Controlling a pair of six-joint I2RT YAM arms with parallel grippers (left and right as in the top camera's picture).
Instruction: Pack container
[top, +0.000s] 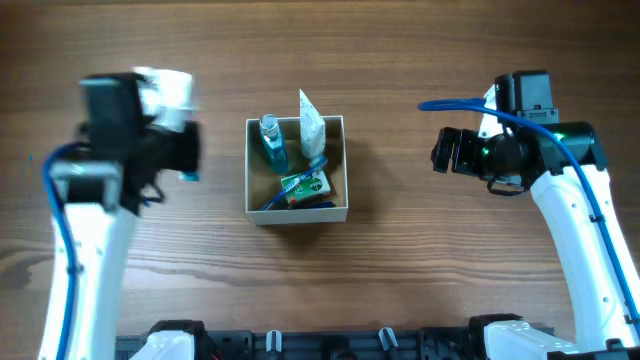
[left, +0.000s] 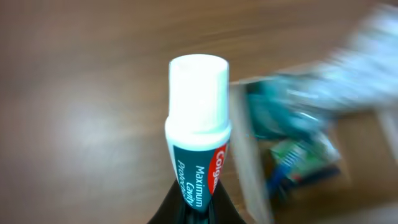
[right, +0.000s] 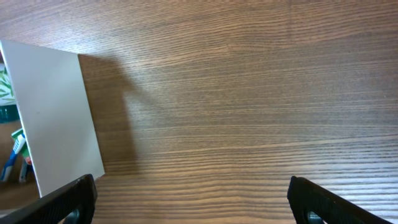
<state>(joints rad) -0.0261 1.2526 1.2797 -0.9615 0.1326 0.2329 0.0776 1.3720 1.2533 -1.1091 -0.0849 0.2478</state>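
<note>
The tube goes down in my left gripper toward the container's near side by the green packet (top: 299, 202) (left: 308, 179) next.
The container (top: 342, 165) is a square white-walled cardboard box at the table's middle. It holds a blue bottle (top: 271, 140), a white sachet (top: 311, 122), a green packet (top: 306, 185) and a blue toothbrush. My left gripper (top: 188, 150) is left of the box, shut on a teal toothpaste tube (left: 199, 149) with a white cap, held above the table. The box also shows, blurred, in the left wrist view (left: 249, 162). My right gripper (right: 193, 199) is open and empty, right of the box's white wall (right: 59, 118).
The wooden table (top: 400, 290) surrounds the box. The arm bases stand at the front edge (top: 330, 345).
</note>
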